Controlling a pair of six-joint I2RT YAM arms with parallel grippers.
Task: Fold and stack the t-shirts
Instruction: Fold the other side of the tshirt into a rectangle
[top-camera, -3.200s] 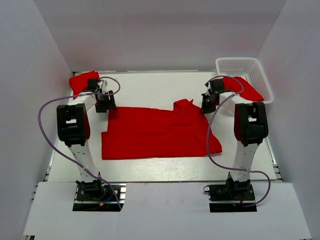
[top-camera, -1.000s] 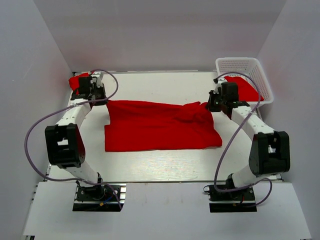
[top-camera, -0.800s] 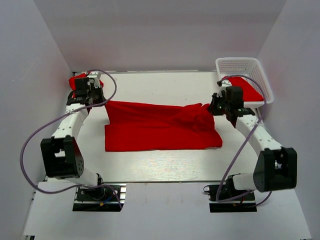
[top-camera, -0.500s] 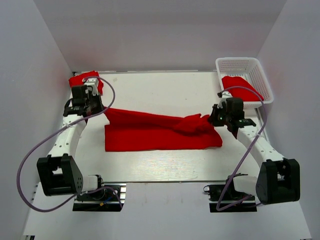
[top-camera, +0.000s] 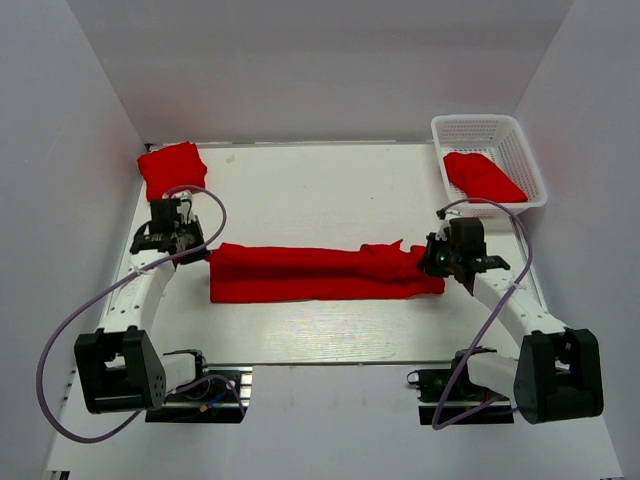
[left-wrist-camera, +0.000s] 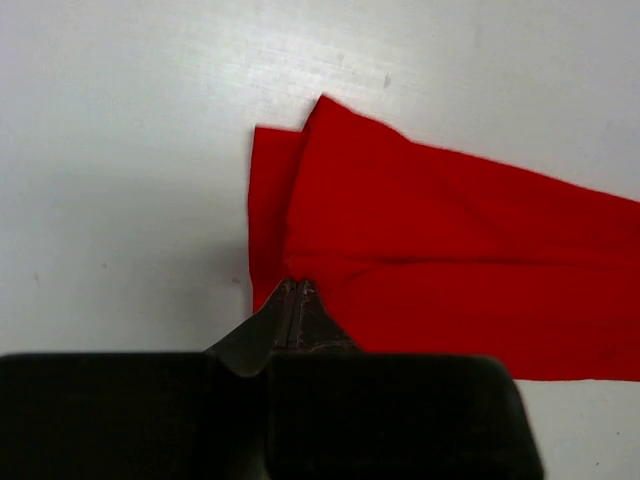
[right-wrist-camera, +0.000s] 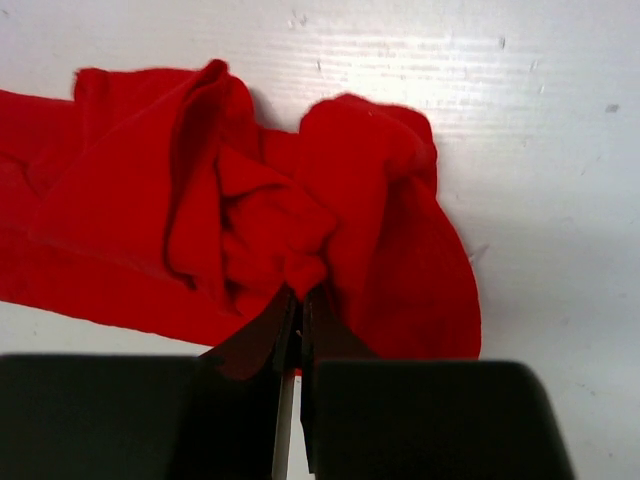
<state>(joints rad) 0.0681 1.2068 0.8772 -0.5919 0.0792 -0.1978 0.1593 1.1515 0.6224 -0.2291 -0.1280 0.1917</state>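
I will next ease my right gripper down and let go of the t-shirt's bunched end on the t-shirt's flat lower layer (top-camera: 424, 283) (right-wrist-camera: 415, 295) just below the gripper, as the fold already lies across it.
One red t-shirt (top-camera: 320, 273) lies across the middle of the table as a long narrow band. My left gripper (top-camera: 203, 256) is shut on its left end, where the left wrist view shows the tips (left-wrist-camera: 297, 286) pinching the upper cloth layer (left-wrist-camera: 450, 240). My right gripper (top-camera: 429, 263) is shut on the bunched right end, and in the right wrist view the jaws (right-wrist-camera: 297, 297) bite a wrinkled fold of cloth (right-wrist-camera: 380, 200). Another t-shirt (top-camera: 171, 168) sits folded at the back left corner. A third (top-camera: 481, 176) lies in the basket.
The white lattice basket (top-camera: 478, 127) stands at the back right corner. White walls enclose the table on the left, back and right. Both arm bases and their purple cables sit at the near edge.
Both grippers have drawn the shirt's far edge toward the near side, folding the wide spread cloth over into a narrow band. The arms have pulled back with it.
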